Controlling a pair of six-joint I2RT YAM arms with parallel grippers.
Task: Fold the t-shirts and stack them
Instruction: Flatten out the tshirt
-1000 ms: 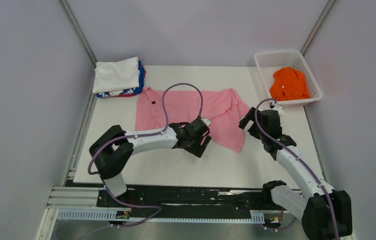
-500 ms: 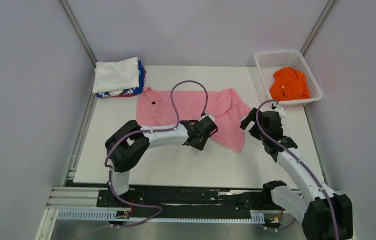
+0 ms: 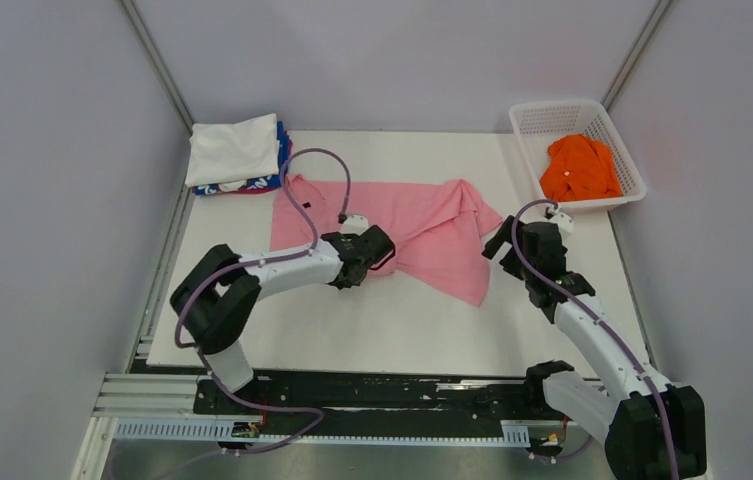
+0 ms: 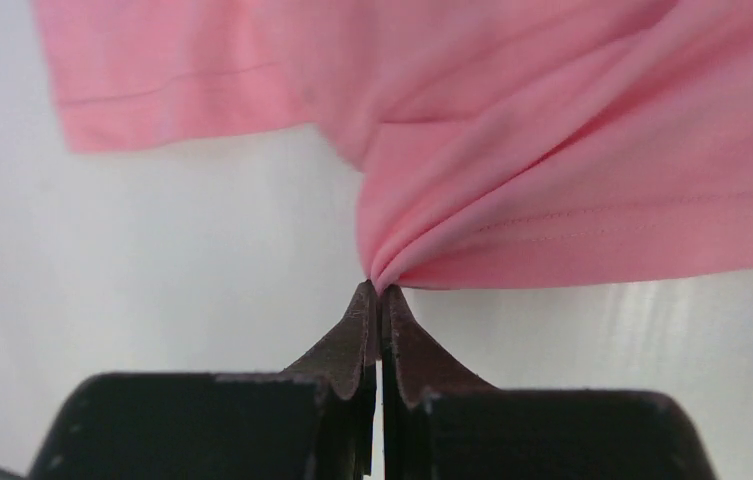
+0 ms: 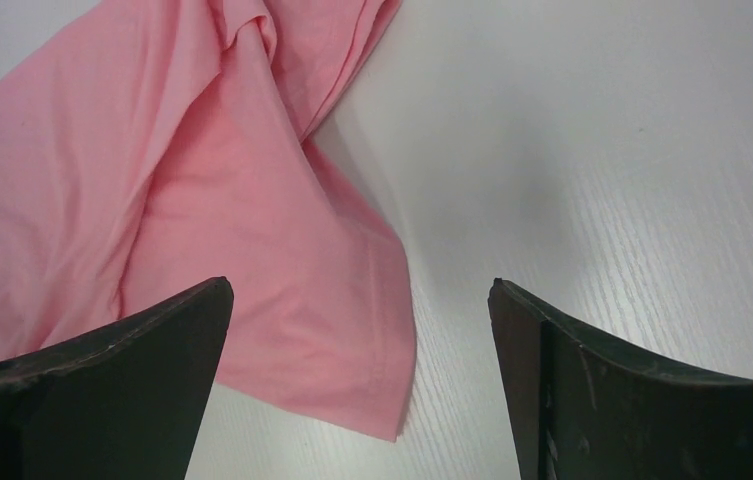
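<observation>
The fold at the pink t-shirt's edge [image 3: 480,236] [image 5: 306,134] lies left and slightly up from my right gripper in the top view, so next my right gripper will lower and shift onto it.
The light pink t-shirt [image 3: 432,222] lies spread and wrinkled across the middle of the white table. My left gripper [image 3: 376,250] is at its near edge, shut on a pinch of the hem [image 4: 392,268], and the cloth fans out in folds from the tips [image 4: 379,292]. My right gripper [image 3: 499,241] hovers open over the shirt's right near corner [image 5: 352,380], its fingers [image 5: 142,340] wide apart and touching nothing. An orange t-shirt [image 3: 579,168] lies in the basket. A folded white t-shirt [image 3: 234,148] sits on a folded blue and red one [image 3: 279,176] at the back left.
The white mesh basket [image 3: 552,108] stands at the back right corner of the table. The folded stack overlaps the pink shirt's left top corner. Grey walls enclose the table on the left, back and right.
My left gripper went from open to shut on the pink shirt's hem and moved left, drawing the near edge of the cloth with it. The right arm stayed put, open.
</observation>
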